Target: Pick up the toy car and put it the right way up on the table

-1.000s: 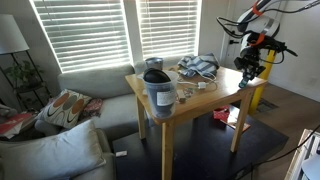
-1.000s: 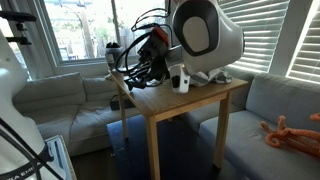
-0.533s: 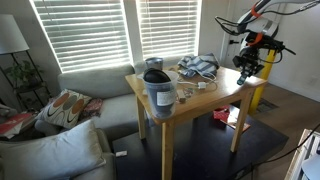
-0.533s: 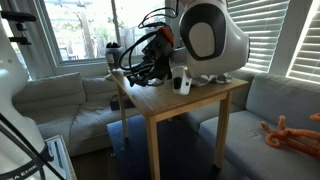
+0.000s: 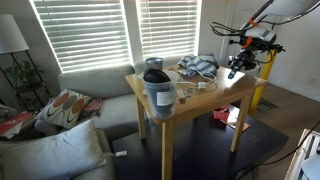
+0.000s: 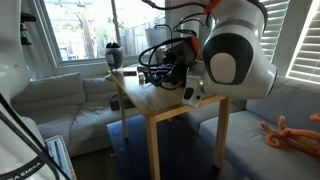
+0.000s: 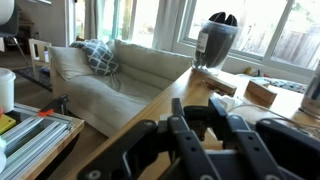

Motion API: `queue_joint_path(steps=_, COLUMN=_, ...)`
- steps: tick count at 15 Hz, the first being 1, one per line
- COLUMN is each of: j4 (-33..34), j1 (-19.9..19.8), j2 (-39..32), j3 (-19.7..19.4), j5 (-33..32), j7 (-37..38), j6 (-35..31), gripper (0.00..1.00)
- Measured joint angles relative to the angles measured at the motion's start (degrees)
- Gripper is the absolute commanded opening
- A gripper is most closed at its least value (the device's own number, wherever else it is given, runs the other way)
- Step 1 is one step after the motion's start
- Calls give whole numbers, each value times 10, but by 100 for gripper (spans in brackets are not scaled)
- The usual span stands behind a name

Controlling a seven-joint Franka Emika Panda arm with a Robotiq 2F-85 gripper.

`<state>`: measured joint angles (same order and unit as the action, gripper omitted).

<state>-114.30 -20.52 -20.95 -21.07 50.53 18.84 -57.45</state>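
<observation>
My gripper moves down to the wooden table next and opens, since the small dark object still hangs above the table between its closed fingers.
My gripper (image 5: 234,68) hangs just above the far edge of the wooden table (image 5: 205,98); it also shows in an exterior view (image 6: 166,72). In the wrist view the two black fingers (image 7: 196,104) are closed on a small dark object, the toy car (image 7: 198,116), held above the tabletop (image 7: 150,120). The car is too small to make out in both exterior views, and I cannot tell which way up it is.
A tall dark-lidded jar (image 5: 157,88) stands at the table's near corner and shows in the wrist view (image 7: 217,40). A blue striped cloth (image 5: 197,66), small white items (image 5: 205,84) and small boxes (image 7: 262,93) lie on the table. A grey sofa (image 5: 80,85) stands beside it.
The arm has moved a little over the table's edge, and the gripper has tilted. It has stayed shut on the car.
</observation>
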Motion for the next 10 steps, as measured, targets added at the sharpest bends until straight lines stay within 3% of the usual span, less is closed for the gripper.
queue_joint_path(steps=3, j4=19, j1=-1, j2=-36, j3=-1, j5=34, j7=32, j6=0, gripper=8)
queue_joint_path(steps=5, j4=29, j1=-1, j2=-52, j3=-1, j5=44, j7=47, j6=0, gripper=42)
queue_joint_path(steps=7, j4=38, j1=-1, j2=-63, j3=-1, j5=47, j7=57, j6=2, gripper=62)
queue_joint_path(steps=10, j4=50, j1=-1, j2=-74, j3=-2, j5=47, j7=66, j6=2, gripper=83)
